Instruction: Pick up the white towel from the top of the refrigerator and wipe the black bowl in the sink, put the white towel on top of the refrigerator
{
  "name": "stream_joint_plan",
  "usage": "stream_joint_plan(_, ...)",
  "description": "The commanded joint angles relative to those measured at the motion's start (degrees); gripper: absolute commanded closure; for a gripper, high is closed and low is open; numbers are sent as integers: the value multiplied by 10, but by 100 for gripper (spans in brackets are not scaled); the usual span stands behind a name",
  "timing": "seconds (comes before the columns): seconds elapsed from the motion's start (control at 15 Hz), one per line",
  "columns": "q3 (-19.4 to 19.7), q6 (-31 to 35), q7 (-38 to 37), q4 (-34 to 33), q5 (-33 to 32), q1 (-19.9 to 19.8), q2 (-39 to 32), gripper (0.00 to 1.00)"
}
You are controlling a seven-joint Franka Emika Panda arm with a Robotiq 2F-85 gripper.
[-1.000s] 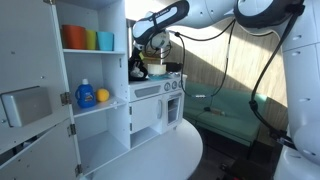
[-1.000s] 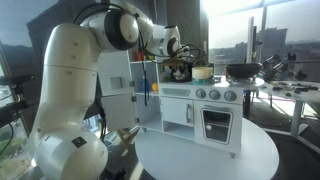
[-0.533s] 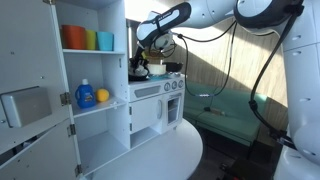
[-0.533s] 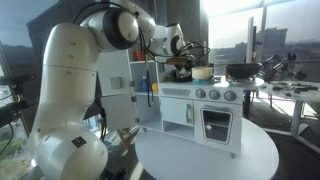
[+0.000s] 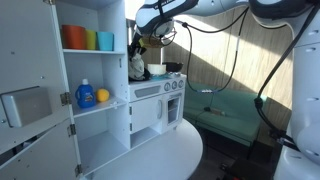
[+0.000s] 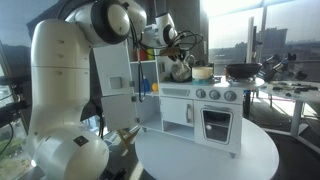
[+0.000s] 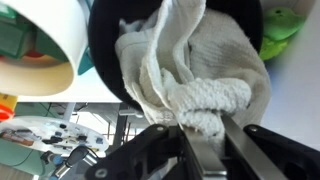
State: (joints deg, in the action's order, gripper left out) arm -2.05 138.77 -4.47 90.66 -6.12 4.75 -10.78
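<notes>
The refrigerator's side is taller than the hanging towel, so next my gripper needs to go up from the sink and over the refrigerator's top to release the towel.
My gripper (image 7: 205, 125) is shut on the white towel (image 7: 200, 65), a knitted cloth bunched between the fingers. In the wrist view the black bowl (image 7: 105, 50) lies right behind the towel as a dark round rim. In both exterior views the gripper (image 5: 150, 38) (image 6: 170, 42) is raised above the toy kitchen's sink, and the towel (image 5: 137, 66) (image 6: 180, 68) hangs below it. The white refrigerator cabinet (image 5: 110, 90) (image 6: 117, 75) stands beside the sink. Its top is cut off in one exterior view.
The cabinet's shelves hold coloured cups (image 5: 85, 39) and a blue bottle (image 5: 86, 95). A cream pot (image 6: 203, 72) and a black pan (image 6: 243, 70) sit on the toy stove (image 6: 205, 110). The toy kitchen stands on a round white table (image 6: 205, 155).
My gripper has risen from the sink with the white towel, which now hangs above the counter. The arm's upper links have swung higher.
</notes>
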Motion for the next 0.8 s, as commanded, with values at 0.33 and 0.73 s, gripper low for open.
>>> stream_joint_plan(0.33,-4,-18,-163,6,-190,16,122,88)
stream_joint_plan(0.73,-38,5,-158,10,-181,11,163,89)
